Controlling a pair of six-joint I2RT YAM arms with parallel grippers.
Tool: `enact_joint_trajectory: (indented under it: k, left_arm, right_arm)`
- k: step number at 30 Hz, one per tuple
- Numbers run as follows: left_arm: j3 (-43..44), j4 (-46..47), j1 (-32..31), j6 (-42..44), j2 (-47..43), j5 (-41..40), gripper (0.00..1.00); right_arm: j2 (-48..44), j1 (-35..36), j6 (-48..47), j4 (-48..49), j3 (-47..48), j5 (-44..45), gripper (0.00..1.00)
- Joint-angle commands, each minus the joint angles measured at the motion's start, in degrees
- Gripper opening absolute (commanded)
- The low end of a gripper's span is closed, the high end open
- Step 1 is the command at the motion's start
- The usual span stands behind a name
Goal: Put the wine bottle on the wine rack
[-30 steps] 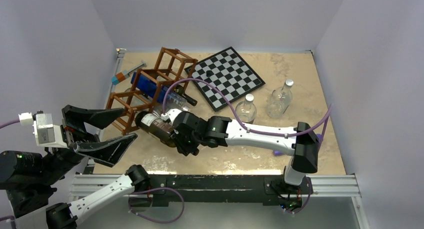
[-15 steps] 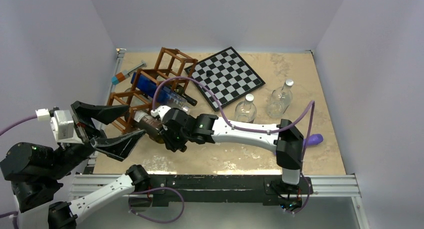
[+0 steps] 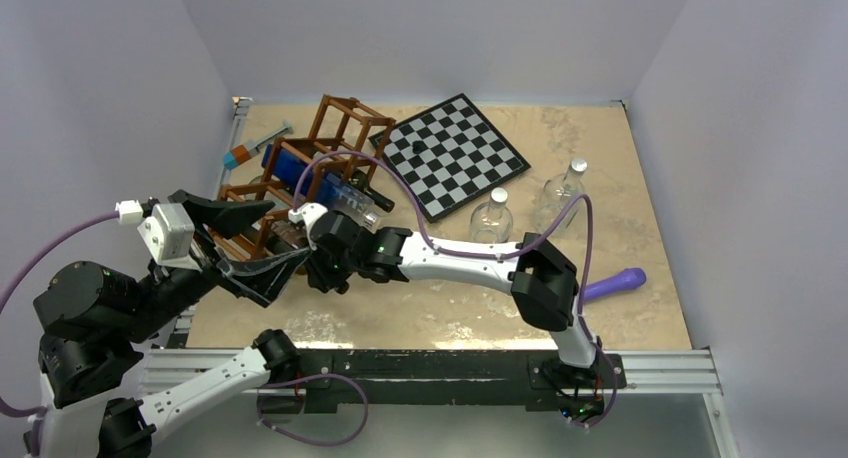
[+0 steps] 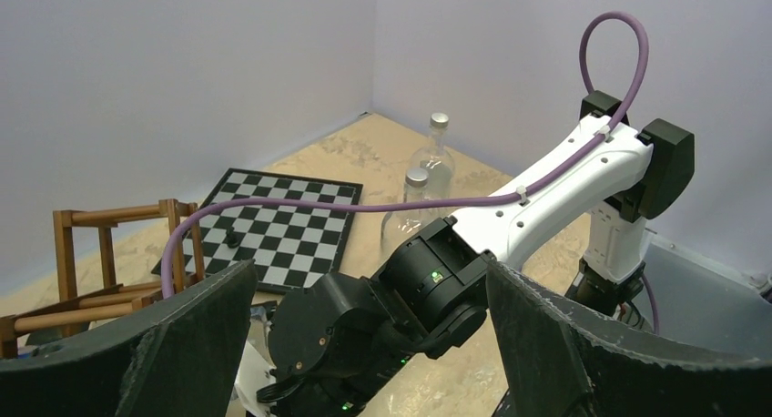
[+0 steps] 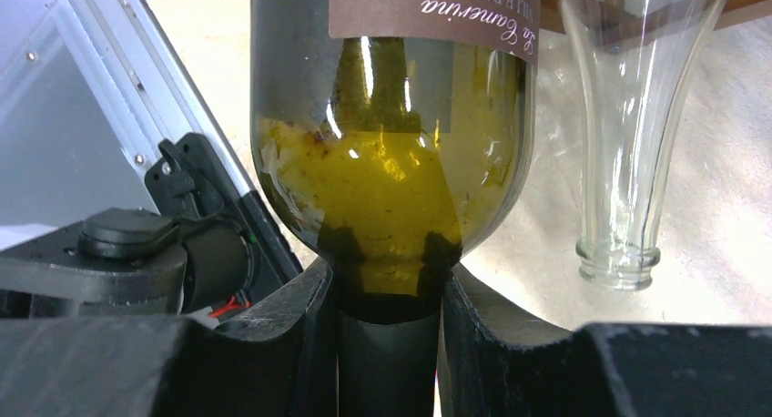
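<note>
My right gripper pushes the bottle left in the top view into the rack's near end [image 3: 257, 240] and releases next, since the bottle's base faces that end.
The wine bottle [image 5: 391, 153] is dark green glass with a brown label, and my right gripper [image 5: 387, 340] is shut on its neck. In the top view the bottle [image 3: 287, 236] hangs at the near end of the reddish-brown lattice wine rack [image 3: 330, 128], mostly hidden by my arms. My left gripper [image 3: 285, 233] is wide open right beside it. In the left wrist view its black fingers [image 4: 182, 344] straddle the right arm's wrist, touching nothing. The rack [image 4: 109, 217] shows at the left of that view.
On the rack lie a blue bottle [image 3: 290, 168] and a clear bottle [image 3: 350, 198]. A checkerboard [image 3: 455, 153] lies behind. Two clear glass bottles [image 3: 492, 218] [image 3: 560, 198] stand to the right. A purple object [image 3: 615, 281] lies near the right edge, a syringe-like tool [image 3: 250, 148] far left.
My right arm has carried the wine bottle left, up to the rack's near end. The open left gripper has swung right and slightly back until it straddles the right wrist.
</note>
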Motion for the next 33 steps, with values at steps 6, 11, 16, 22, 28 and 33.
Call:
enact_joint_trajectory:
  k: [6, 11, 16, 22, 28, 33]
  left_arm:
    - [-1.1, 0.9, 0.1, 2.3, 0.5, -0.6, 0.99]
    - [-1.5, 0.8, 0.1, 2.2, 0.4, -0.7, 0.99]
    - [-2.0, 0.9, 0.1, 2.1, 0.4, -0.7, 0.99]
    - [-2.4, 0.7, 0.1, 1.9, 0.4, -0.8, 0.99]
    - [-2.5, 0.3, 0.1, 1.5, 0.2, -1.3, 0.99]
    - [-2.9, 0.3, 0.1, 1.2, 0.2, -1.5, 0.99]
  right_arm:
    - [0.6, -1.9, 4.0, 11.5, 7.2, -0.6, 0.0]
    - [1.8, -2.7, 4.5, 12.0, 8.5, -0.6, 0.0]
    - [3.9, -3.6, 4.1, 10.9, 12.6, -3.9, 0.0]
    - [7.4, -4.4, 3.8, 6.9, 19.6, -5.1, 0.0]
    - [9.6, -4.6, 4.8, 5.6, 22.0, -4.7, 0.17]
    - [9.2, -4.9, 5.7, 4.7, 21.6, -6.3, 0.58]
